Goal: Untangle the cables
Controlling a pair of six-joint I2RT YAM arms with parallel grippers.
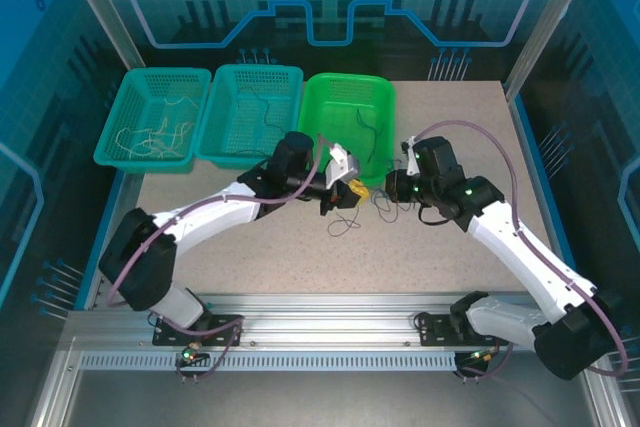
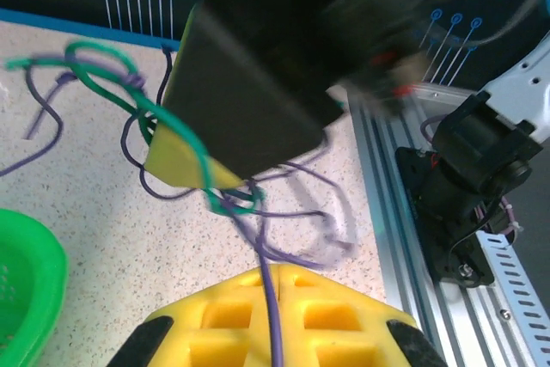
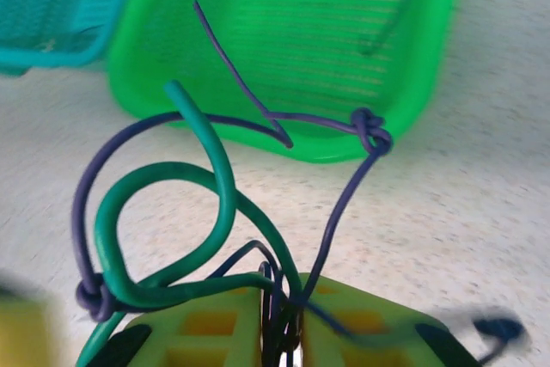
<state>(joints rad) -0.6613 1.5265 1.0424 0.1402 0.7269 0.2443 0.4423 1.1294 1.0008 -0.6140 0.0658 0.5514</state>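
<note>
The bunch goes back with my right gripper, away from my left gripper, and down for release next, since the bare tabletop lies below it, toward the rail.
A small tangle of thin cables (image 1: pixel 350 215), purple and dark blue wires knotted with a green one, hangs between my two grippers just in front of the green basket. My left gripper (image 1: pixel 338 194) is shut on a purple wire (image 2: pixel 273 298), which runs out between its yellow fingertips (image 2: pixel 277 274) to the knot (image 2: pixel 236 199). My right gripper (image 1: pixel 386 190) is shut on a bunch of dark blue wires and the green wire (image 3: pixel 172 212) at its fingertips (image 3: pixel 288 302). A blue wire with a small knot (image 3: pixel 369 137) loops up from it. The two grippers are close together.
Three baskets stand along the far edge: a teal one (image 1: pixel 118 132) with white wires, a teal one (image 1: pixel 215 117) with dark wires, and a green one (image 1: pixel 382 97) with a dark wire. An aluminium rail (image 1: pixel 320 312) borders the near side.
</note>
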